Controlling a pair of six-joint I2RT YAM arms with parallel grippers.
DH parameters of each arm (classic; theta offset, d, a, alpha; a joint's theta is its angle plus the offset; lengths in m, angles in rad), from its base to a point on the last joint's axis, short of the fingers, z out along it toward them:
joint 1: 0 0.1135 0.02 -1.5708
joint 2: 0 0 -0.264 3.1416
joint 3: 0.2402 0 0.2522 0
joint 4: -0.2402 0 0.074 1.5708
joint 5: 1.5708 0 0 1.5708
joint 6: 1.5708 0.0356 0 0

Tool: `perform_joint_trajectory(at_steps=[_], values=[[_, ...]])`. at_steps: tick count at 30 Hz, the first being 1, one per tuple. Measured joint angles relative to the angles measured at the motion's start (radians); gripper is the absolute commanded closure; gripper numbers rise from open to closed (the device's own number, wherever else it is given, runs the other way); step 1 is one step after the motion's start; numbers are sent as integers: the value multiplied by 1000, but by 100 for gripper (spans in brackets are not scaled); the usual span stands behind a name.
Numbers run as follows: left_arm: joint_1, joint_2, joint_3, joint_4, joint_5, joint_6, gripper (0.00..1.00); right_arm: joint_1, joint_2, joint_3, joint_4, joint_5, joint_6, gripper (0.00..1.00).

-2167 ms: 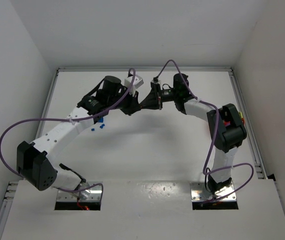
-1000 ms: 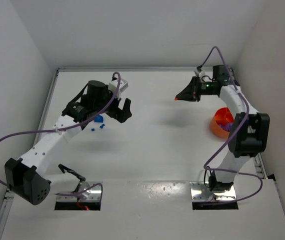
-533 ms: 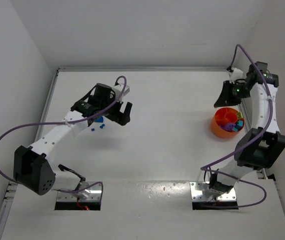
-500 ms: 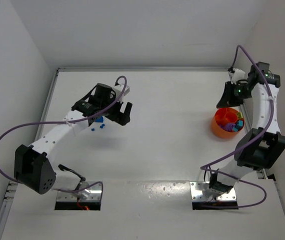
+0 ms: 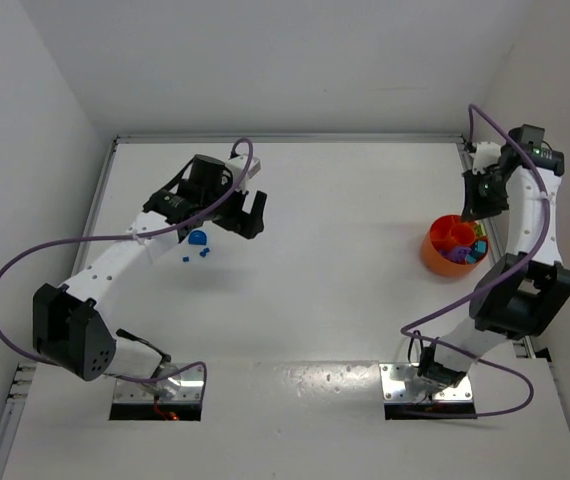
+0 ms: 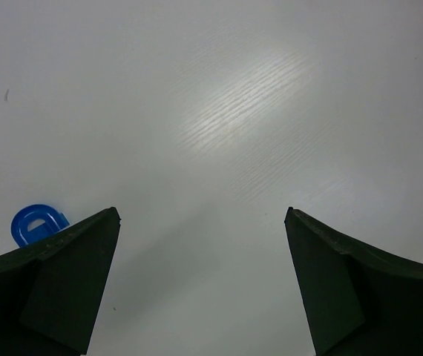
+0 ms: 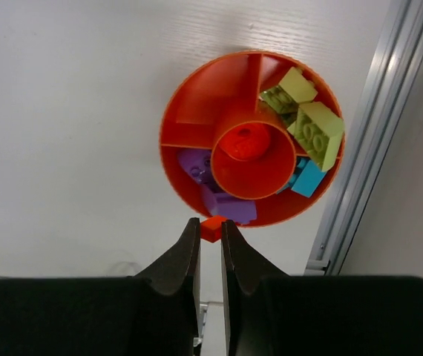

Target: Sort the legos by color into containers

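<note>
My right gripper needs to go down toward the tub's middle cup [image 5: 460, 234] [image 7: 253, 161] next and let go of the small orange lego there, because an orange lego is already in that cup.
The orange tub [image 7: 190, 113] stands by the table's right edge, also seen as the orange tub [image 5: 433, 256] in the top view. Its compartments hold lime green legos [image 7: 309, 124], purple legos [image 7: 205, 187], a teal lego [image 7: 309, 179] and an orange lego [image 7: 243, 142] in the middle cup. My right gripper [image 7: 210, 221] hangs above the tub's rim, shut on a small orange lego [image 7: 213, 228]. My left gripper [image 5: 253, 215] is open over bare table at the left, with nothing between its fingers. A blue piece [image 6: 35, 222] lies beside its left finger, and small blue legos [image 5: 205, 253] lie nearby.
An aluminium rail [image 7: 378, 133] runs along the table's right edge just beyond the tub. White walls close in the table at the back and on both sides. The left arm's purple cable [image 5: 25, 262] loops out over the left side.
The right arm has swung from the table's middle to the right, carrying the orange lego over the tub. The left arm has drawn back to the left, its gripper open.
</note>
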Motion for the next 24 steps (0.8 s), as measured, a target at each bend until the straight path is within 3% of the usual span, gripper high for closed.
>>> perform_joint_trajectory(at_steps=[12,20,24], values=[[13,0,0,-8,4,-3,0,-10,84,-62,87,58,0,99],[22,0,0,-17,3,-2,0,-10,127,-69,111,68,0,81],[31,0,0,-20,3,-2,0,-10,152,-69,113,69,-1,66]])
